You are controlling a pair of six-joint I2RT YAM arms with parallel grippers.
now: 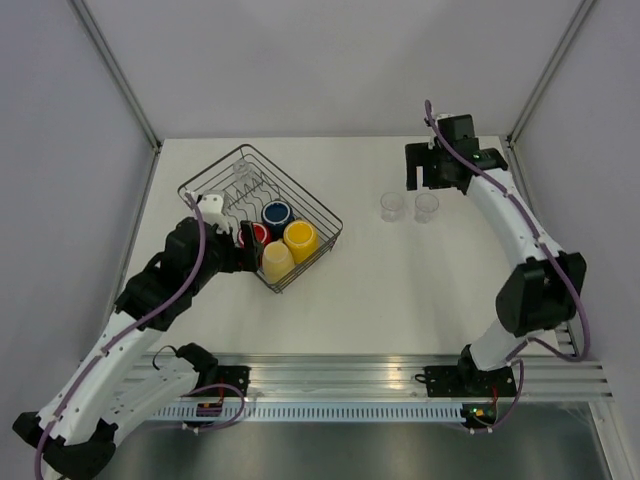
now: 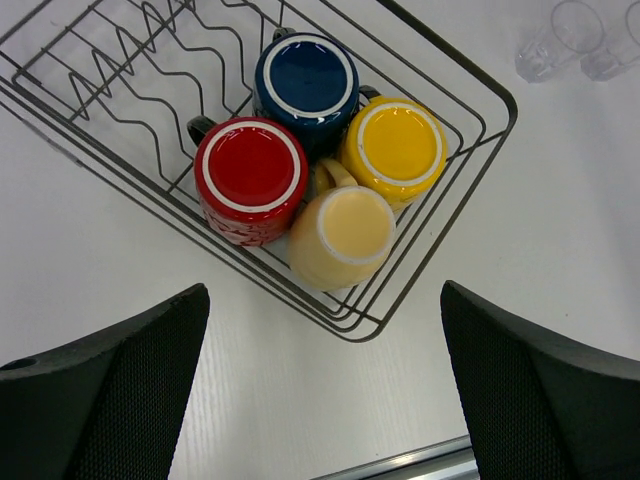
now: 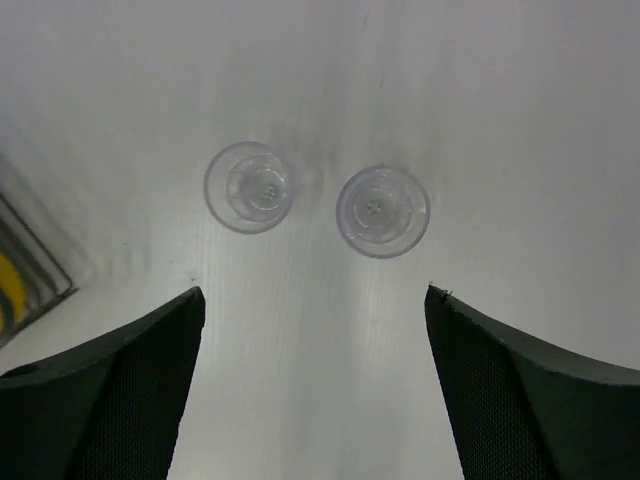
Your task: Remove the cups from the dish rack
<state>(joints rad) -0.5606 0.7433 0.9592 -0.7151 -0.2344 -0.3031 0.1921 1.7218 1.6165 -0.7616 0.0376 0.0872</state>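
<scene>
I should next move my left gripper outward past the mugs and down around the clear tumbler, because it stands apart from them in the far corner of the rack.
The dish rack (image 1: 325, 208) stands at the left of the table. Four mugs sit upside down in its near corner: red (image 2: 250, 175), dark blue (image 2: 306, 80), orange-yellow (image 2: 398, 145) and pale cream (image 2: 348, 230). One clear tumbler (image 1: 243, 172) stands in the rack's far part. Two more clear tumblers (image 3: 249, 187) (image 3: 383, 211) stand on the table to the right. My left gripper (image 2: 325, 400) hangs open above the mugs in the rack (image 2: 440, 255), holding nothing. My right gripper (image 3: 312, 390) is open and empty, raised above the two tumblers (image 1: 392, 206) (image 1: 427, 206).
Upright wire tines (image 2: 130, 70) fill the rack's left half. White walls and frame posts (image 1: 120, 75) close the table at the back and sides. An aluminium rail (image 1: 380, 375) with the arm bases runs along the near edge.
</scene>
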